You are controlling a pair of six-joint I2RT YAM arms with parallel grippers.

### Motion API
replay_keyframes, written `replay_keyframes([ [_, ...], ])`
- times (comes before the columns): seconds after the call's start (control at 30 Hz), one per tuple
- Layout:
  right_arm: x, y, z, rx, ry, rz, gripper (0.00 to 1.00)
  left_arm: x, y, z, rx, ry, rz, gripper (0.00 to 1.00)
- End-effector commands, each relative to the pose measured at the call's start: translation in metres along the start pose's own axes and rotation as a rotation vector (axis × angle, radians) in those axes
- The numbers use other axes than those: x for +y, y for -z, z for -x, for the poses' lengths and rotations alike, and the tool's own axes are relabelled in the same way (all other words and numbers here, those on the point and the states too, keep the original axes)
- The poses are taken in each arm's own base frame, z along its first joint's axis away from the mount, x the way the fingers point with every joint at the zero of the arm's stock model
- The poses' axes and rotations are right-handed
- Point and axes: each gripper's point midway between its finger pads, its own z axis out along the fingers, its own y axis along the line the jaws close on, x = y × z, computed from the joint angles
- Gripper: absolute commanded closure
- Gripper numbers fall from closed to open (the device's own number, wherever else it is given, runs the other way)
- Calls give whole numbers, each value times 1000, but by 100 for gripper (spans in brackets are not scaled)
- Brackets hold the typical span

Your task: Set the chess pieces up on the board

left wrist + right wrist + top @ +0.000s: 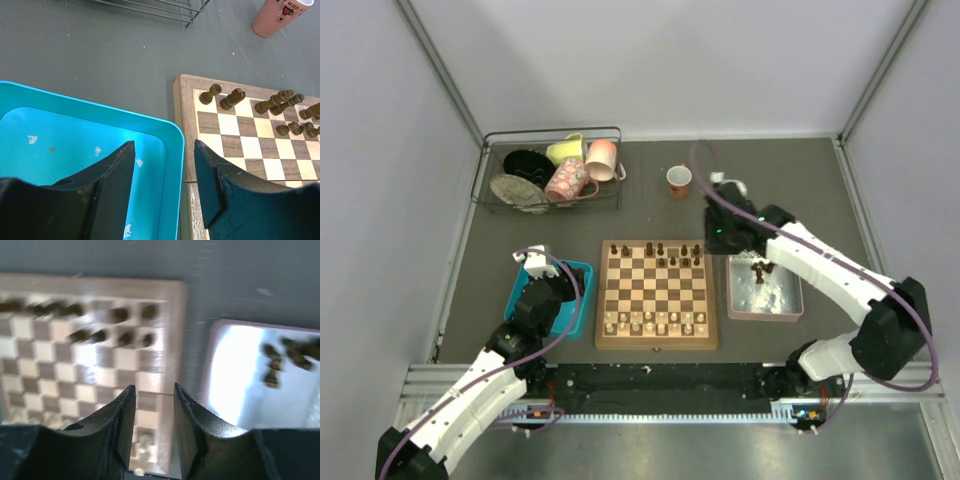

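Note:
My right gripper is going over the grey tray [790, 310] next and down onto the dark pawn nearest the board, because the bare bottom of the tray beside the pawn leaves room for the fingers.
The chessboard [655, 300] lies in the middle of the table. Several dark chess pieces [660, 251] stand on its two far rows, and cream pieces fill the near rows. More dark pieces [758, 268] lie in the grey tray [790, 310] right of the board. My right gripper [725, 235] hovers over the gap between the board's far right corner and that tray, jaws apart and empty. The blurred right wrist view shows the board [50, 360], the tray pieces [272, 375] and the gripper [154, 405]. My left gripper [165, 170] is open and empty over the blue tray's right rim [172, 150].
A wire rack [485, 175] with cups and plates stands at the far left. A pink cup [679, 181] stands behind the board and also shows in the left wrist view [280, 17]. The blue tray [580, 272] sits left of the board, holding nothing but flecks.

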Motion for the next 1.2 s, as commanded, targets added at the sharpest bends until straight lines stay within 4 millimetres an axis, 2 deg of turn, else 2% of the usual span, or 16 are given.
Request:
replay_keyframes([
  [0.0, -80, 8, 3, -44, -177, -121, 64, -9, -1, 17, -57, 21, -29, 44],
  [0.03, -105, 7, 5, -47, -233, -163, 64, -9, -1, 17, -56, 21, -28, 44],
  [0.13, -144, 2, -5, -24, -302, -220, 64, -9, -1, 18, -59, 22, -28, 44],
  [0.3, -173, -9, -24, 9, -368, -271, 65, -8, -1, 18, -60, 22, -27, 44],
  [0.37, -176, -14, -27, 10, -377, -267, 65, -9, -1, 18, -60, 22, -29, 44],
  [0.5, -167, -31, -39, 39, -380, -206, 65, -8, -1, 17, -58, 21, -27, 44],
  [0.87, -167, -49, -35, 47, -362, -194, 66, -8, -1, 17, -58, 21, -27, 44],
  [1.17, -169, -61, -27, 49, -343, -207, 75, -9, -1, 17, -57, 21, -27, 44],
])
